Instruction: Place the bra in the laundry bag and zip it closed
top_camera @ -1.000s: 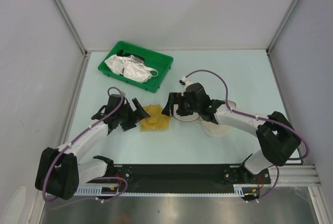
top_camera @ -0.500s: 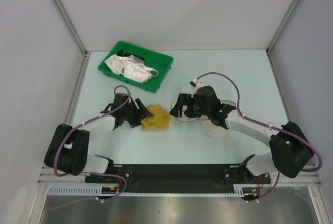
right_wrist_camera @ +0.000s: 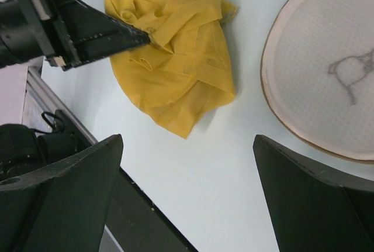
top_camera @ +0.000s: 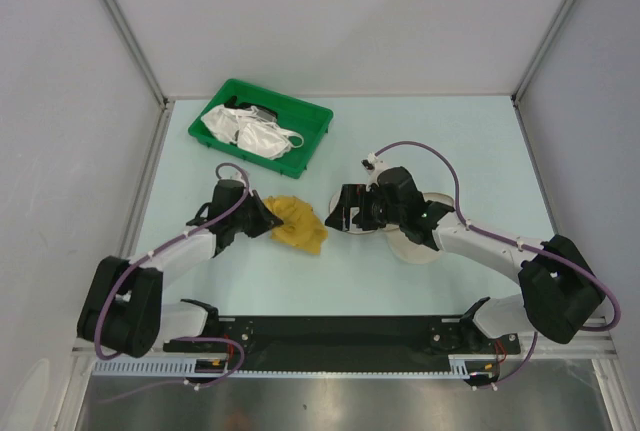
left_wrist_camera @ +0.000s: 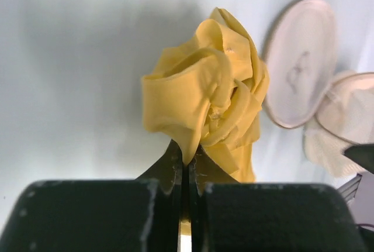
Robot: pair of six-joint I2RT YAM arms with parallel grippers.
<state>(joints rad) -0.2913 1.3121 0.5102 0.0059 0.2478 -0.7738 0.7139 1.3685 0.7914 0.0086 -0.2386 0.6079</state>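
Observation:
My right gripper rises and moves back next, then closes on the bra's free side (top_camera: 316, 234) (right_wrist_camera: 215, 82) facing the bag, as my left gripper pinches only one edge.
The mustard-yellow bra (top_camera: 297, 223) lies bunched on the table, left of the laundry bag. My left gripper (top_camera: 262, 219) is shut on the bra's near edge. In the left wrist view a fold of the bra (left_wrist_camera: 204, 94) is pinched between the closed tips of the left gripper (left_wrist_camera: 188, 155). The laundry bag (top_camera: 412, 248) lies open as two beige mesh discs, partly hidden under my right arm. One of the laundry bag's discs (left_wrist_camera: 301, 65) shows a small dark bra drawing. My right gripper (top_camera: 343, 211) hovers open between bra and bag. In its own view the right gripper (right_wrist_camera: 188, 141) holds nothing, with the bra (right_wrist_camera: 175, 59) and laundry bag (right_wrist_camera: 327, 71) ahead.
A green plastic tray (top_camera: 310, 148) with white bras (top_camera: 245, 131) stands at the back left. The black rail (top_camera: 340, 331) runs along the table's near edge. Grey walls close in both sides and the back.
My left gripper has closed on the bra's edge and gathered the flat fabric into a bunch. The right arm shifted slightly right, then held still.

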